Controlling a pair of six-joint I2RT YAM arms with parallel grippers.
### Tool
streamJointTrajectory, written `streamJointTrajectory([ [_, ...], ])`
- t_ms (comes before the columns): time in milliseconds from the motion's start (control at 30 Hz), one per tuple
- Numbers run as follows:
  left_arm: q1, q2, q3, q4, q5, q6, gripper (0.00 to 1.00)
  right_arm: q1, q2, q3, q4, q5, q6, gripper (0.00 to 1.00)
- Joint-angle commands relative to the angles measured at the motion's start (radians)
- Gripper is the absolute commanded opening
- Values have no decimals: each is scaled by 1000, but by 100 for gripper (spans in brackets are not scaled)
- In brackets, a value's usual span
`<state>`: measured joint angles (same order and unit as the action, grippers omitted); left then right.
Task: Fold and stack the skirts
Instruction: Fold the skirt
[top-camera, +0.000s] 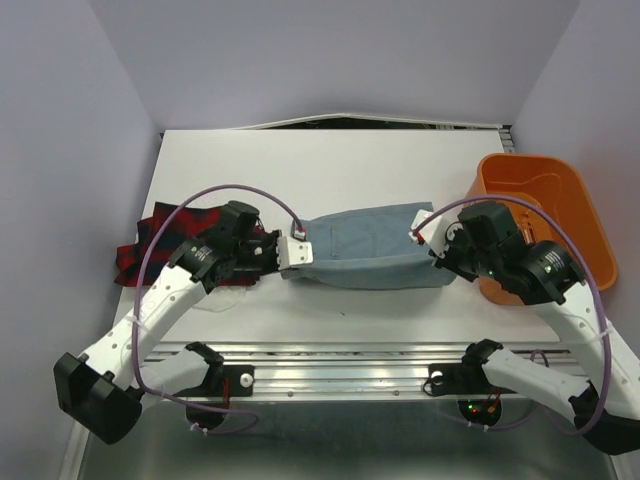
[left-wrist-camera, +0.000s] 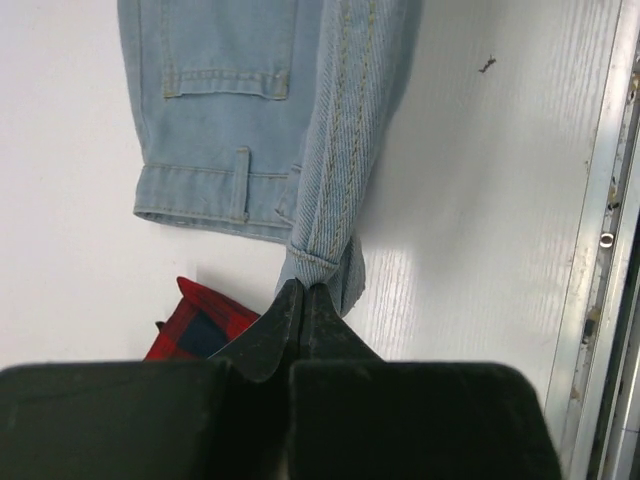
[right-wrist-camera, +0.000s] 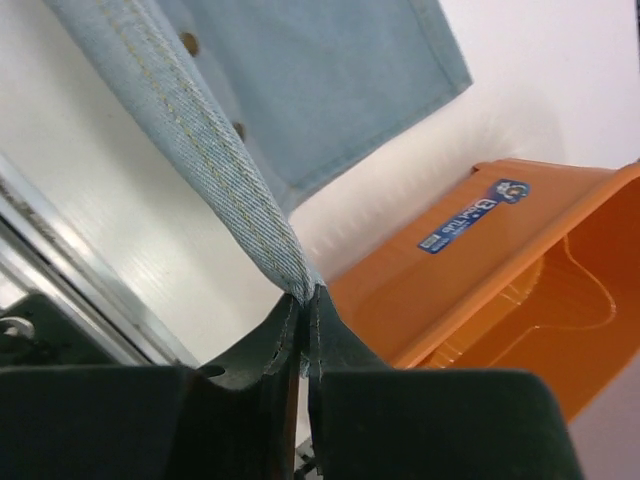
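The denim skirt's far half lies flat. Next, my right gripper carries its held edge outward to the denim skirt's far corner (top-camera: 428, 208) (right-wrist-camera: 462, 84) by the tub and releases it.
The light blue denim skirt (top-camera: 365, 250) lies stretched across the middle of the table, its near edge lifted at both ends. My left gripper (top-camera: 283, 255) is shut on the denim skirt's left end, a rolled seam (left-wrist-camera: 330, 250) by the waistband. My right gripper (top-camera: 437, 252) is shut on its right end, a hem edge (right-wrist-camera: 230, 210) with buttons beside it. The red-and-black plaid skirt (top-camera: 165, 240) lies at the table's left under my left arm; a corner (left-wrist-camera: 200, 325) shows in the left wrist view. The white skirt is partly in view under the plaid skirt's near edge.
An orange plastic tub (top-camera: 545, 215) stands at the right edge of the table, close behind my right gripper, and also shows in the right wrist view (right-wrist-camera: 500, 270). A metal rail (top-camera: 340, 352) runs along the table's near edge.
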<state>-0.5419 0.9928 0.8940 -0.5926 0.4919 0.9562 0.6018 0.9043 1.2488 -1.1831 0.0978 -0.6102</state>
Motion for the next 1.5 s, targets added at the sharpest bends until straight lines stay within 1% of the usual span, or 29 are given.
streamJointTrajectory([
  [0, 5, 76, 135, -18, -7, -123, 0, -5, 45, 8, 121, 131, -59, 1],
  [67, 8, 139, 183, -6, -25, -155, 0, -5, 71, -18, 196, 174, -127, 1],
  [133, 11, 181, 213, -4, -29, -160, 0, -5, 96, -35, 241, 210, -158, 1],
  [267, 20, 294, 288, 10, -30, -155, 0, -26, 151, -37, 339, 232, -230, 1],
  [400, 39, 391, 374, 16, -21, -148, 0, -149, 228, -9, 399, 139, -340, 1],
  [433, 51, 411, 394, 17, -15, -143, 0, -234, 248, -3, 408, 106, -362, 1],
  [467, 57, 455, 433, 17, -7, -139, 0, -276, 295, 4, 431, 44, -399, 1],
  [500, 68, 483, 451, 17, -7, -136, 0, -336, 321, 6, 445, 21, -416, 1],
  [567, 82, 536, 485, 16, 2, -126, 0, -368, 379, 15, 461, -36, -439, 1],
  [667, 99, 650, 546, 30, 2, -116, 0, -388, 499, 26, 484, -81, -462, 1],
  [700, 112, 715, 586, 37, 5, -117, 0, -389, 559, 26, 511, -87, -465, 3],
  [733, 117, 746, 608, 42, 8, -120, 0, -389, 589, 26, 522, -89, -467, 4],
  [767, 131, 817, 653, 50, 11, -125, 0, -389, 620, 24, 563, -117, -461, 6],
  [800, 137, 852, 678, 56, 8, -132, 0, -389, 652, 24, 589, -121, -450, 13],
  [833, 145, 883, 700, 62, 10, -149, 1, -389, 683, 24, 611, -124, -448, 16],
  [867, 154, 944, 723, 65, 14, -157, 6, -389, 747, 34, 640, -124, -445, 19],
  [900, 160, 970, 761, 65, 19, -163, 9, -389, 778, 40, 655, -121, -438, 23],
  [933, 169, 993, 781, 66, 16, -177, 13, -398, 804, 46, 672, -113, -422, 38],
  [967, 172, 1015, 796, 65, 11, -181, 16, -398, 849, 55, 691, -101, -412, 44],
  [1000, 177, 1038, 816, 77, 4, -191, 26, -398, 867, 78, 724, -101, -399, 48],
  [1033, 183, 1049, 822, 91, 4, -201, 32, -407, 899, 95, 737, -72, -373, 55],
  [1067, 183, 1050, 833, 96, -12, -204, 35, -407, 913, 138, 737, -66, -361, 61],
  [1133, 184, 1050, 844, 105, -19, -223, 43, -407, 924, 172, 737, -53, -330, 70],
  [1167, 183, 1041, 847, 106, -30, -246, 55, -407, 921, 182, 737, -50, -326, 72],
  [1200, 184, 1031, 844, 111, -39, -258, 56, -407, 914, 204, 737, -47, -306, 75],
  [1333, 188, 933, 758, 175, -111, -324, 59, -407, 868, 239, 732, -29, -255, 77],
  [1400, 186, 859, 711, 200, -147, -352, 60, -407, 842, 244, 688, -65, -250, 77],
  [1433, 186, 836, 701, 192, -151, -372, 60, -407, 820, 242, 668, -81, -244, 75],
  [1467, 184, 792, 685, 169, -141, -381, 60, -407, 814, 236, 624, -130, -240, 73],
])
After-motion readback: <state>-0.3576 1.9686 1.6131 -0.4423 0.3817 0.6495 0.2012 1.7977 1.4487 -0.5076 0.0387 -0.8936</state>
